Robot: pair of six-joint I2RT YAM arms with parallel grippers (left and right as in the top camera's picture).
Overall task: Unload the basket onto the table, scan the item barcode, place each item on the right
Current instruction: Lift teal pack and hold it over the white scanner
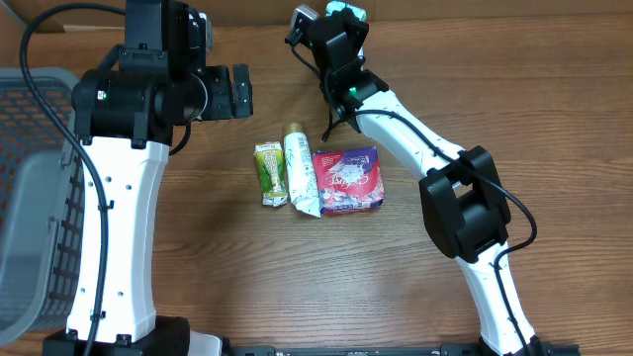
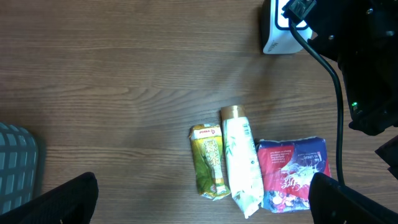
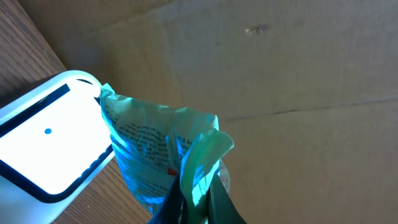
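The bare tabletop lies below my right gripper and to its right in the overhead view, so I should swing my right gripper away from the scanner (image 1: 305,16) and down to release the teal packet.
My right gripper (image 3: 196,202) is shut on the top edge of a teal printed packet (image 3: 152,152), held up right beside the white scanner (image 3: 46,146). Small print shows on the packet; I cannot make out a barcode. From overhead, the packet (image 1: 346,9) is held up at the table's far edge next to the scanner (image 1: 305,16), in the right gripper (image 1: 341,25). My left gripper (image 2: 202,208) hangs open and holds nothing, above the table near the items lying there; overhead it is at the upper left (image 1: 239,91).
Three items lie side by side mid-table: a green packet (image 1: 270,174), a white tube (image 1: 301,172) and a red-and-purple packet (image 1: 348,180). A grey basket (image 1: 30,198) stands at the left edge. Brown cardboard (image 3: 280,74) rises behind the scanner.
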